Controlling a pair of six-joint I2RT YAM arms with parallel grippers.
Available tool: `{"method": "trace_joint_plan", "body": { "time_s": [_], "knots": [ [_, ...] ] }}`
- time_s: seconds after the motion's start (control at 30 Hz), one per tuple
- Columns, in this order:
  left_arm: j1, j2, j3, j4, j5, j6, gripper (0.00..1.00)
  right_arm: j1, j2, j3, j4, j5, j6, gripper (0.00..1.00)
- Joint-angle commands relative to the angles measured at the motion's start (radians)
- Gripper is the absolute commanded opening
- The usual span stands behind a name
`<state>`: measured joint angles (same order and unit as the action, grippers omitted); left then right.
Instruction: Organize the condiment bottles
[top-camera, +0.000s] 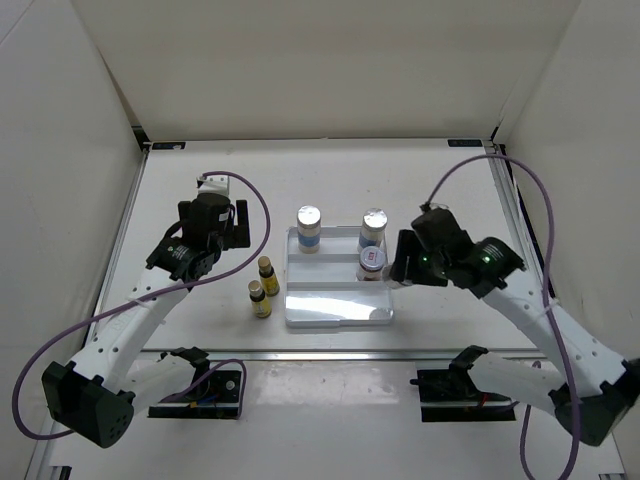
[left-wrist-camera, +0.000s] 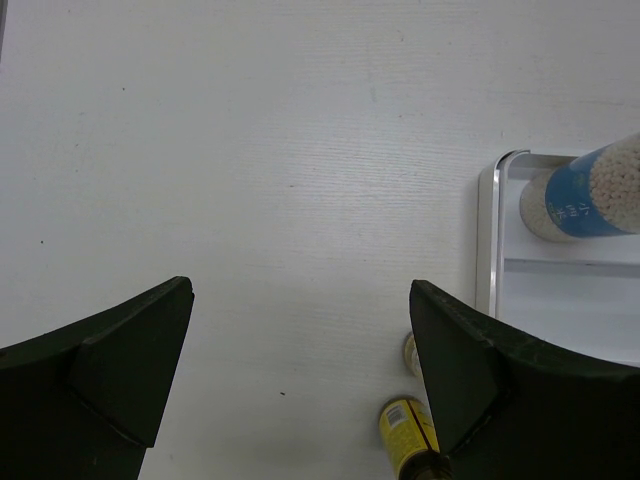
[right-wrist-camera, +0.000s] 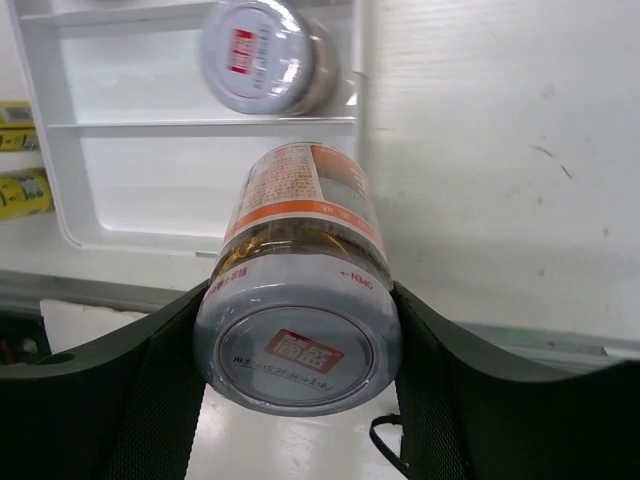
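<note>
My right gripper moves past the standing jar and down onto the end of the middle row by the yellow bottles next. That row is free beside the standing jar.
My right gripper (right-wrist-camera: 300, 300) is shut on a short red-labelled jar (right-wrist-camera: 297, 260), its silver lid facing the camera, at the right front edge of the white tray (right-wrist-camera: 215, 185). A second red-labelled jar (right-wrist-camera: 265, 55) stands in the tray's middle row (top-camera: 371, 262). Two taller silver-capped bottles (top-camera: 309, 228) (top-camera: 373, 228) stand at the back of the tray. Two tiny yellow bottles (top-camera: 268, 275) (top-camera: 260, 298) stand just left of the tray. My left gripper (top-camera: 214, 218) hangs open over bare table, left of the yellow bottles (left-wrist-camera: 405, 430). In the top view my right gripper (top-camera: 398, 262) partly hides the held jar.
White walls close in the table on three sides. A metal rail runs along the near edge in front of the arm bases. The tray's front row (top-camera: 335, 312) holds nothing.
</note>
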<state>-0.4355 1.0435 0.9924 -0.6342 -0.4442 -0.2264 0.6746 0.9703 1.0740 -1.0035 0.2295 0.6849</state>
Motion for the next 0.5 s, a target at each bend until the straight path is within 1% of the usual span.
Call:
{"method": "trace_joint_plan", "body": {
  "time_s": [0.0,0.1,0.13,0.2,0.23,0.3,0.47],
  "knots": [
    [0.003,-0.007,0.022,0.014,0.015,0.002,1.0,0.071,0.123,0.096,0.143,-0.01,-0.067,0.0],
    [0.003,-0.007,0.022,0.014,0.015,0.002,1.0,0.16,0.258,0.176,0.18,-0.01,-0.081,0.0],
    [0.003,-0.007,0.022,0.014,0.015,0.002,1.0,0.169,0.333,0.2,0.19,-0.019,-0.091,0.0],
    [0.003,-0.007,0.022,0.014,0.015,0.002,1.0,0.178,0.408,0.277,0.2,-0.056,-0.117,0.0],
    [0.003,-0.007,0.022,0.014,0.015,0.002,1.0,0.178,0.474,0.3,0.2,-0.071,-0.117,0.0],
    [0.003,-0.007,0.022,0.014,0.015,0.012,1.0,0.178,0.53,0.354,0.21,-0.093,-0.117,0.0],
    [0.003,-0.007,0.022,0.014,0.015,0.012,1.0,0.178,0.682,0.428,0.232,-0.104,-0.127,0.0]
  ]
}}
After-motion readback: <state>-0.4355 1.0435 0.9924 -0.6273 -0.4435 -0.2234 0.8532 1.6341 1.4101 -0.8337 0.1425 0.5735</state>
